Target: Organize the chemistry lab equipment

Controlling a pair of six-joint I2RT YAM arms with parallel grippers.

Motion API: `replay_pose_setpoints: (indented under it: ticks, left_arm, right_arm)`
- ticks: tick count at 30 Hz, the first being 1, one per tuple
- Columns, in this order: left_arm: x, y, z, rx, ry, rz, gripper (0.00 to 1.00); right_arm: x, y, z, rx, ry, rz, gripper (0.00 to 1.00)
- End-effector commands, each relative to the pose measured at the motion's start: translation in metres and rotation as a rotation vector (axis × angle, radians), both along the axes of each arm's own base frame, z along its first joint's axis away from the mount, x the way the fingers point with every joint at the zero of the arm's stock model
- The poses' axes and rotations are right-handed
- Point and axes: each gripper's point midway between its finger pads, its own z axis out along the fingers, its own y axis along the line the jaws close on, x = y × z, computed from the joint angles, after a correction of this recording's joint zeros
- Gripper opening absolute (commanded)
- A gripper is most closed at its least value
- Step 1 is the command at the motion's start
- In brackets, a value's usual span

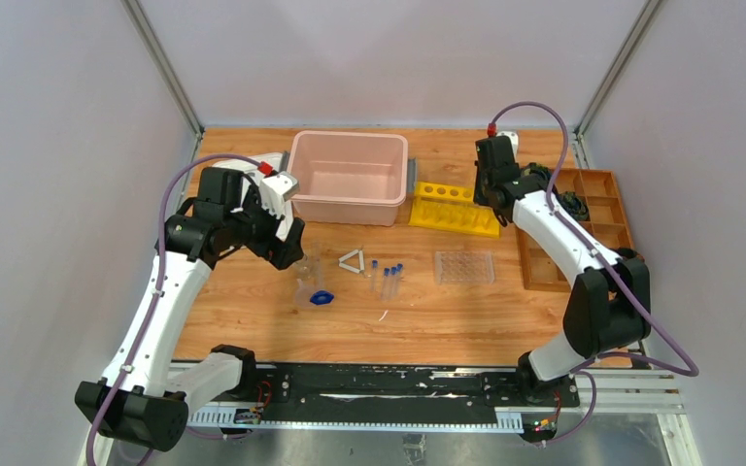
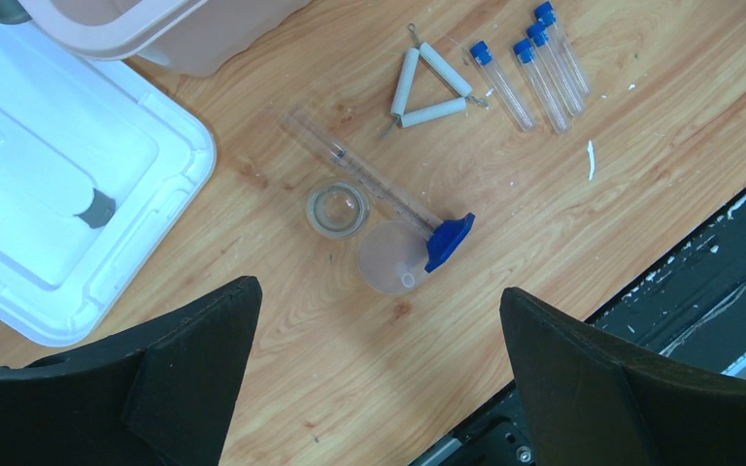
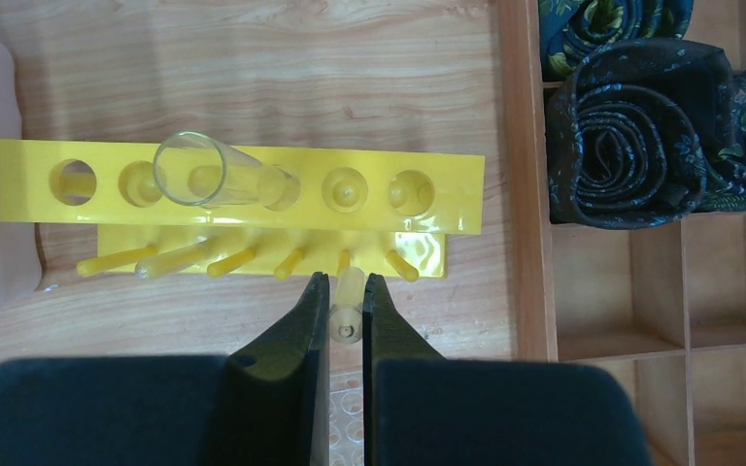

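My right gripper lowers its tube down onto the yellow rack's peg next and releases it there.
Several clear blue-capped tubes [image 2: 534,63] lie side by side on the wooden table, also in the top view [image 1: 389,277]. A white triangle frame [image 2: 430,85] lies left of them. Nearer are a small clear beaker [image 2: 337,209], a clear graduated cylinder on its side [image 2: 359,170] with a blue base piece [image 2: 450,240], and a clear round funnel-like piece [image 2: 393,257]. My left gripper [image 2: 379,288] hangs open and empty above these. My right gripper [image 3: 347,277] is shut on a small clear tube [image 3: 348,313] at the peg row of a yellow rack [image 3: 253,209]. The clear tube rack [image 1: 465,266] lies flat.
The yellow rack holds one clear glass tube [image 3: 219,175] in a hole. A pink bin [image 1: 350,175] stands at the back, with a white lid [image 2: 58,184] to its left. A wooden compartment tray [image 1: 573,228] with rolled dark cloth [image 3: 641,126] stands at the right.
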Motion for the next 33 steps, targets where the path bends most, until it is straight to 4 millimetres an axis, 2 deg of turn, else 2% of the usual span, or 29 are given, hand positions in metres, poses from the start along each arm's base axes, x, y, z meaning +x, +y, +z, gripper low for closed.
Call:
replay_pose_setpoints:
  ticks: [1, 15, 33]
  left_arm:
    - [0.005, -0.003, 0.011, -0.015, -0.031, 0.001, 1.00]
    - [0.005, -0.001, 0.012, -0.007, -0.041, 0.003, 1.00]
    - [0.004, -0.003, 0.008, -0.013, -0.025, 0.000, 1.00]
  right_arm:
    - [0.002, -0.013, -0.012, -0.022, 0.008, -0.051, 0.00]
    - [0.002, -0.009, -0.029, -0.009, 0.036, -0.048, 0.00]
    - [-0.009, -0.009, -0.013, 0.014, 0.008, -0.036, 0.00]
